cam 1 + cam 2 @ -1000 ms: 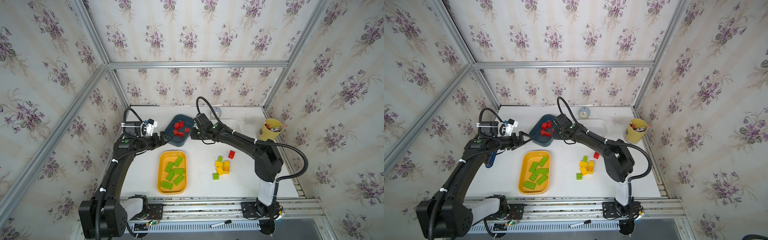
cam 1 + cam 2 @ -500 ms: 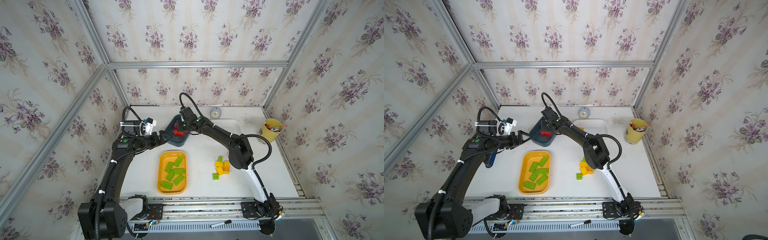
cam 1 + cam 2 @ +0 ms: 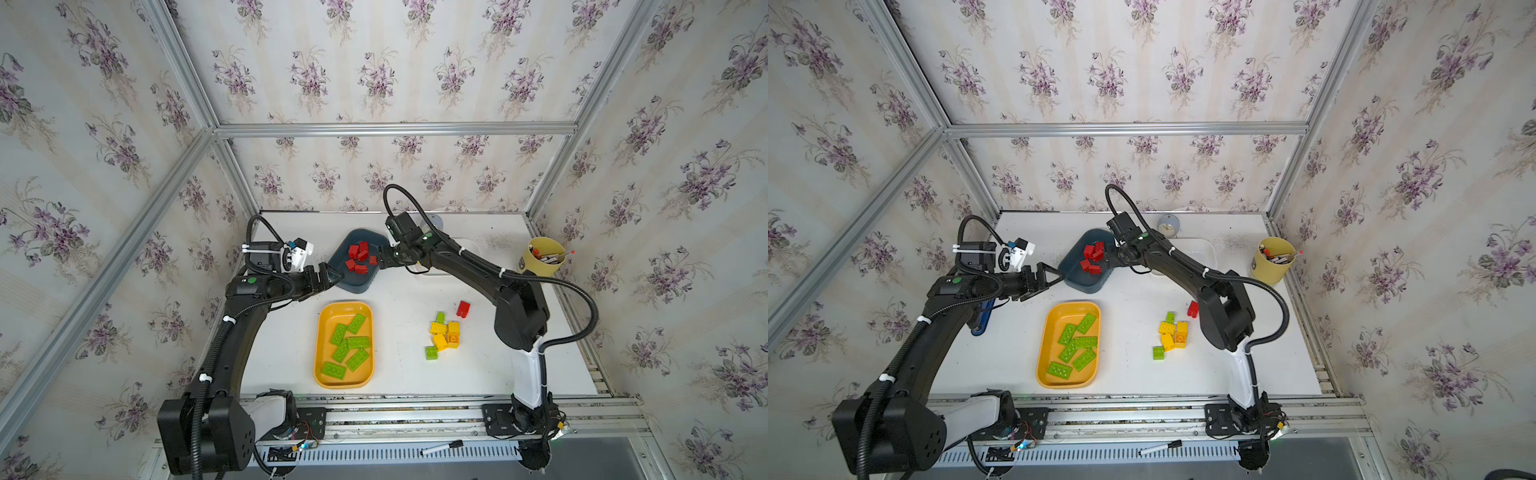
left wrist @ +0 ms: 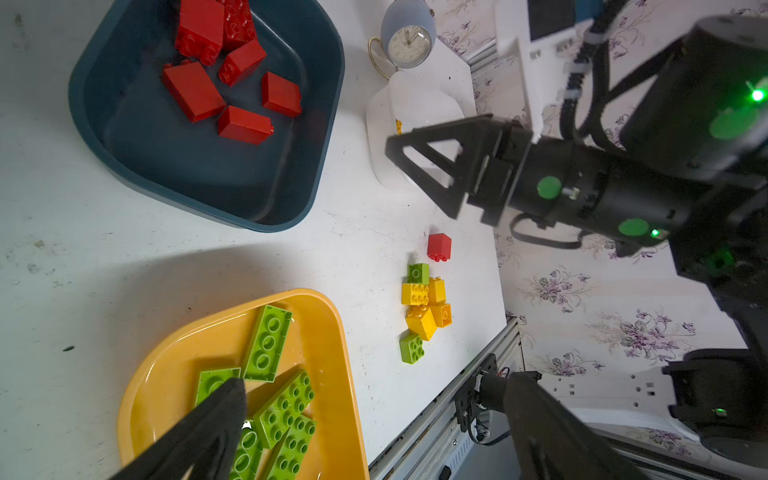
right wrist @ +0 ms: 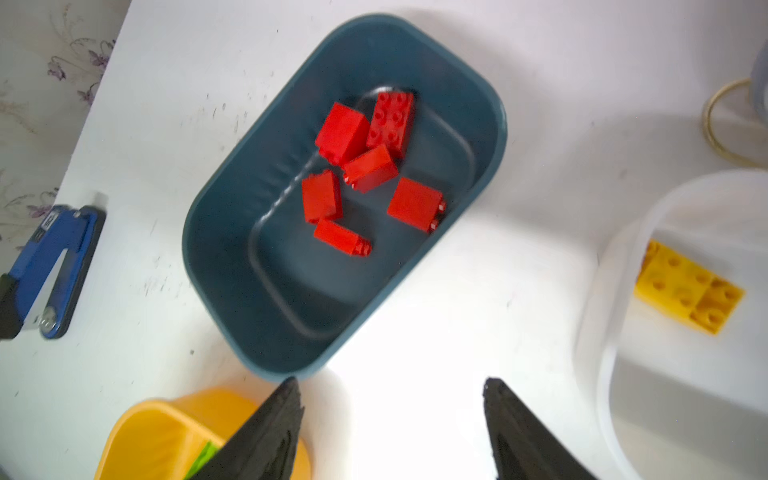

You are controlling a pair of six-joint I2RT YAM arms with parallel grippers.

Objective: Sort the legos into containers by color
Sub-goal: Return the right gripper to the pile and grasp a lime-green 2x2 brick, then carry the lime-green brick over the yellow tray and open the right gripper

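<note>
My right gripper will next move back and down onto the far lime green lego behind the yellow ones, because that lego is still outside the yellow-orange container (image 3: 322, 332).
Several red legos (image 5: 365, 166) lie in the dark blue-grey container (image 3: 353, 283), seen in both top views. My right gripper (image 5: 390, 384) hovers open and empty just outside that tray's right rim (image 3: 379, 261). Open as well, my left gripper (image 4: 374, 380) hangs at the tray's left corner (image 3: 329, 277) with nothing between its fingers. Several green legos (image 3: 347, 345) fill the yellow-orange container (image 3: 322, 332). A loose red lego (image 3: 463, 308), several yellow ones (image 3: 445, 332) and two green ones (image 3: 431, 352) rest on the table. Yellow legos (image 5: 688, 286) lie in the white container (image 5: 615, 374).
A yellow pen cup (image 3: 540, 259) stands at the back right. Behind the white tray is a small clock (image 3: 1169, 224). A blue tool (image 3: 982, 316) lies under my left arm. The metal rail (image 3: 415, 411) runs along the table's front edge.
My right gripper's jaws have opened; it swung over the dark tray and came back to its right rim. My left arm has hardly moved.
</note>
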